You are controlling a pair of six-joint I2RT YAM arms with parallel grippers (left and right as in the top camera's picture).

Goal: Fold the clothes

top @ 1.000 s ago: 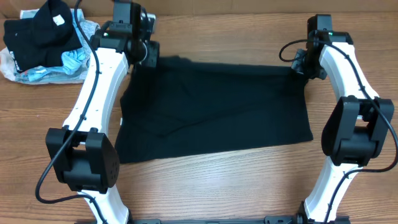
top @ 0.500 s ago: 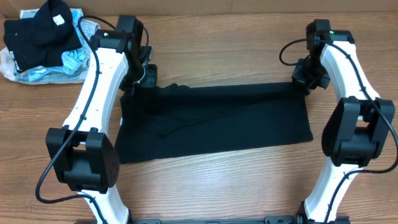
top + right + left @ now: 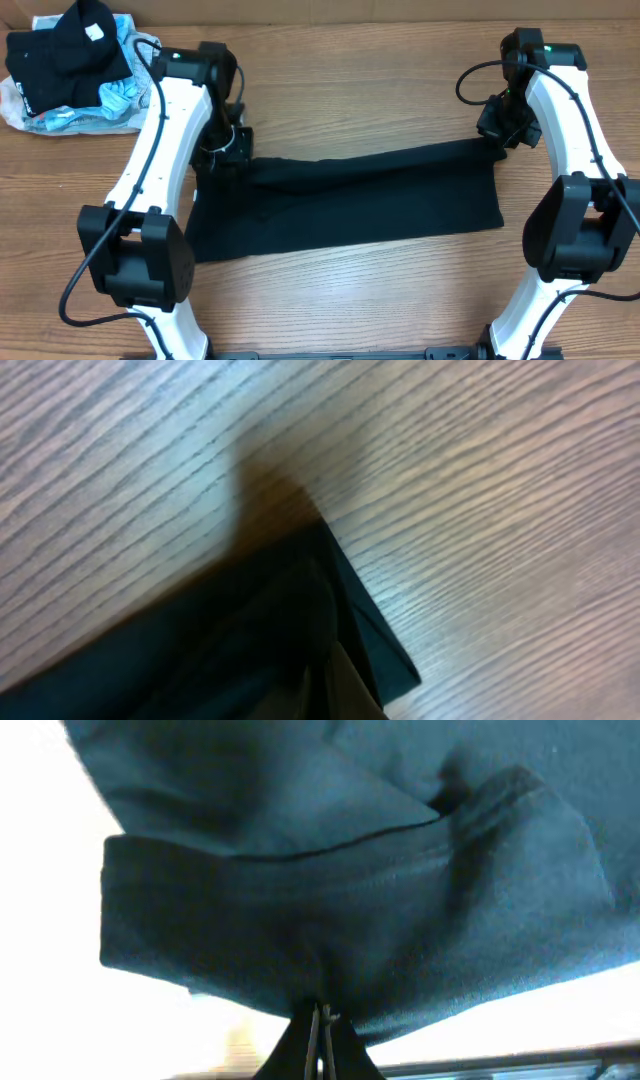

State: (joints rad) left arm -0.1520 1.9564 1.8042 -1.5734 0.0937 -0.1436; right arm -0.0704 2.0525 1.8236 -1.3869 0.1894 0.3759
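Observation:
The garment's held corner is still short of its near edge. My left gripper must first move back and down to get it onto the garment's lower layer (image 3: 221, 232).
A black garment (image 3: 350, 200) lies across the wooden table, its far edge lifted and carried toward the near edge. My left gripper (image 3: 228, 152) is shut on the garment's far left corner; the left wrist view shows the dark cloth (image 3: 340, 890) hanging from the closed fingers (image 3: 320, 1025). My right gripper (image 3: 500, 135) is shut on the far right corner; the right wrist view shows the black cloth (image 3: 250, 640) pinched at the fingers (image 3: 335, 690) just above the wood.
A pile of black clothes (image 3: 65, 45) lies on light blue and white clothes (image 3: 60, 115) at the far left corner. Bare wood table (image 3: 360, 100) stretches behind the garment and in front of it.
Both grippers have drawn the garment's far edge toward the near side, so the folded part now covers more of the lower layer and the visible cloth is narrower.

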